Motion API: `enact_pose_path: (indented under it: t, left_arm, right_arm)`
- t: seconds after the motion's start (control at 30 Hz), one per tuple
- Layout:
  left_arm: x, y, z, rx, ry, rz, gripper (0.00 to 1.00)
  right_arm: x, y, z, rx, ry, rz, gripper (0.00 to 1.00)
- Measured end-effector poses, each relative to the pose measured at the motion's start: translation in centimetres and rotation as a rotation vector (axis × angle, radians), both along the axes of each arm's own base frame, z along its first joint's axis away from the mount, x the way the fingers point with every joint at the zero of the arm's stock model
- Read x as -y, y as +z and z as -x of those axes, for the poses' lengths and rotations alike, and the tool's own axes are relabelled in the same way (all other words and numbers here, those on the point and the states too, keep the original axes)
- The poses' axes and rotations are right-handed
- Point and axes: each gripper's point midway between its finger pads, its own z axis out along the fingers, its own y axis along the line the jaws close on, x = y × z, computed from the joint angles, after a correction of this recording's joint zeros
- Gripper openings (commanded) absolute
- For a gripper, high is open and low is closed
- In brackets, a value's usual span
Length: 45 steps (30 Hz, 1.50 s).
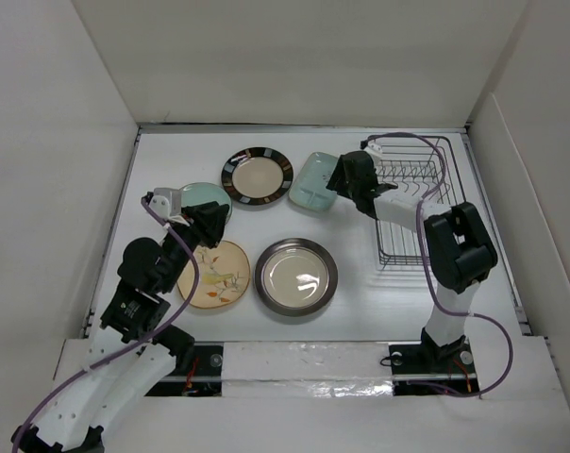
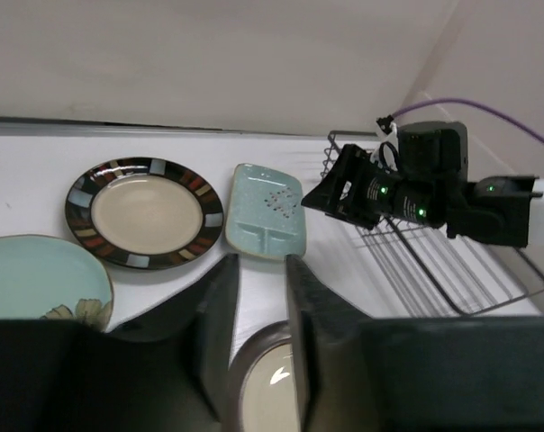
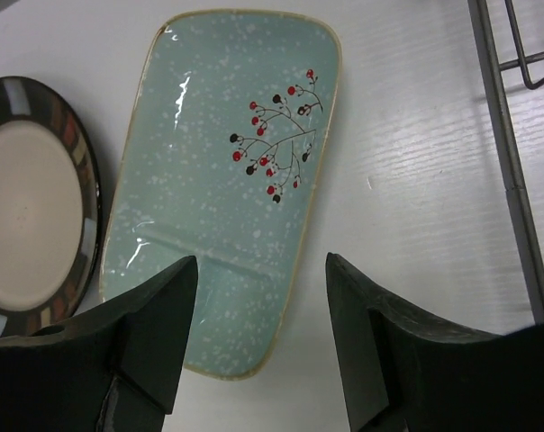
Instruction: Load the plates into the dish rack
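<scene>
The right gripper moves down and turns slightly next, bringing one finger to each side of the mint-green plate's rack-side edge. That edge slants between my fingers.
Five plates lie flat on the white table. The brown-rimmed cream plate (image 1: pixel 257 175) is at the back, with the squarish mint-green plate (image 1: pixel 311 184) to its right. The pale teal plate (image 1: pixel 198 196) is at the left, partly hidden by my left gripper (image 1: pixel 217 220). The tan leaf plate (image 1: pixel 215 274) and the silver plate (image 1: pixel 296 276) lie in front. The wire dish rack (image 1: pixel 412 198) stands at the right and holds no plates. My right gripper (image 3: pixel 261 261) is open and empty over the mint-green plate's (image 3: pixel 227 180) near right corner. My left gripper (image 2: pixel 261 261) is narrowly open and empty above the table.
White walls enclose the table on the left, back and right. The rack's edge wire (image 3: pixel 511 153) runs just right of my right gripper. In the left wrist view the silver plate's rim (image 2: pixel 240 378) lies under my fingers, and the brown-rimmed plate (image 2: pixel 146 211) is ahead.
</scene>
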Motion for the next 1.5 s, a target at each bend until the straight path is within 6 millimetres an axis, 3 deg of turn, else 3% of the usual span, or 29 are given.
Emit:
enact_pose_path:
  t: [0.07, 0.17, 0.5, 0.7, 0.87, 1.0, 1.07, 1.3, 1.5]
  left_arm:
    - [0.2, -0.1, 0.1, -0.003, -0.013, -0.001, 0.38]
    - [0.8, -0.2, 0.2, -0.008, -0.046, -0.005, 0.41]
    - [1.7, -0.4, 0.7, -0.011, -0.105, -0.011, 0.42]
    - [1.7, -0.4, 0.7, -0.010, -0.106, -0.011, 0.42]
    - [1.8, -0.4, 0.7, -0.012, -0.107, -0.011, 0.42]
    - [1.8, -0.4, 0.7, -0.012, -0.106, -0.012, 0.42]
    - [1.8, -0.4, 0.7, -0.012, -0.106, -0.012, 0.42]
    - [1.8, -0.4, 0.7, -0.013, -0.106, -0.012, 0.42]
    - [1.8, -0.5, 0.6, -0.015, -0.106, -0.013, 0.42]
  right_arm:
    - [-0.1, -0.7, -0.3, -0.014, -0.022, 0.003, 0.63]
    - [-0.3, -1.9, -0.4, -0.043, -0.056, 0.003, 0.63]
    - [-0.8, -6.0, 0.1, -0.136, -0.105, -0.057, 0.57]
    - [-1.8, -6.7, -0.8, -0.131, -0.123, -0.130, 0.44]
    - [-2.0, -6.9, -1.4, -0.113, -0.155, -0.178, 0.24]
    - [-2.4, -5.9, -2.4, -0.065, -0.186, -0.235, 0.03]
    - [-2.6, -5.2, -2.6, -0.039, -0.194, -0.249, 0.00]
    - [-2.5, -4.1, -0.7, 0.001, -0.222, -0.179, 0.00]
    - [-2.0, -0.6, 1.8, 0.056, -0.149, -0.010, 0.00]
